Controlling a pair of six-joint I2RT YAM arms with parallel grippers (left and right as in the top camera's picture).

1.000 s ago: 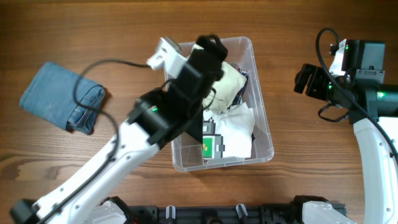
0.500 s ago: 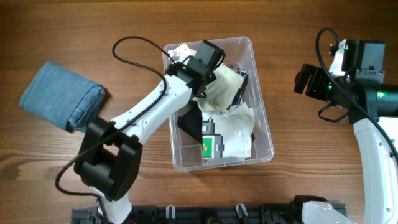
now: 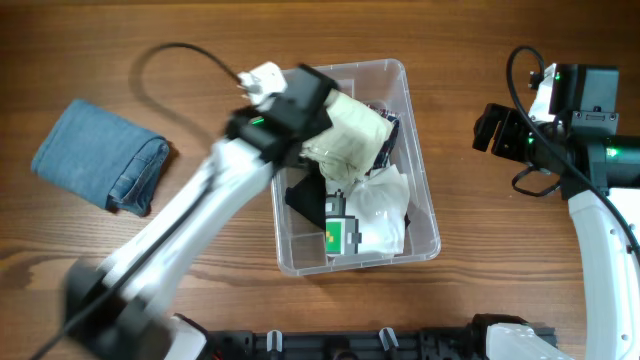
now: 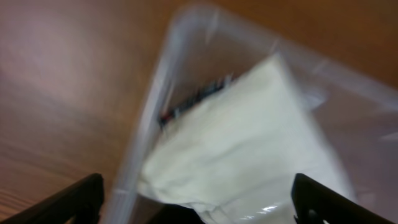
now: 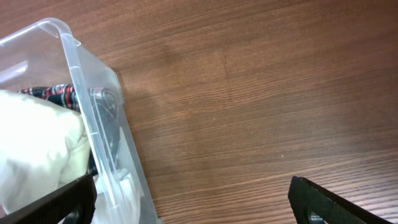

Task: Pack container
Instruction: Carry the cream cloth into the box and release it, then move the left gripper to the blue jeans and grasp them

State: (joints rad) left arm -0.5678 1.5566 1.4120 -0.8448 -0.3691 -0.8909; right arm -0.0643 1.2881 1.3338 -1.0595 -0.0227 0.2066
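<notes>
The denim's near edge (image 3: pixel 72 184) is below my left gripper, to its left in the overhead view, so I should next move the gripper off the container (image 3: pixel 423 205) and down to that edge.
The clear container (image 3: pixel 423 205) stands mid-table and holds a cream garment (image 3: pixel 352 132), a white garment (image 3: pixel 382 212), and dark and plaid pieces. My left gripper (image 3: pixel 303 98) hovers over the container's rear left corner, open and empty. In the left wrist view its jaws (image 4: pixel 199 202) are spread wide above the cream garment (image 4: pixel 249 137), beside the container wall (image 4: pixel 146 134); the frame is motion-blurred. My right gripper (image 3: pixel 488 128) is open and empty over bare wood to the right of the container. Its wrist view shows its jaws (image 5: pixel 196 208) and the container's corner (image 5: pixel 93 93).
A folded blue denim garment (image 3: pixel 100 155) lies on the wooden table at the left. The left arm's black cable (image 3: pixel 175 50) loops above the table behind it. The right arm's forearm and wrist are at the right edge.
My left arm has swung, and its gripper has shifted left from over the container's rear middle to its rear left corner. The cream garment lies uncovered. The right arm has not moved.
</notes>
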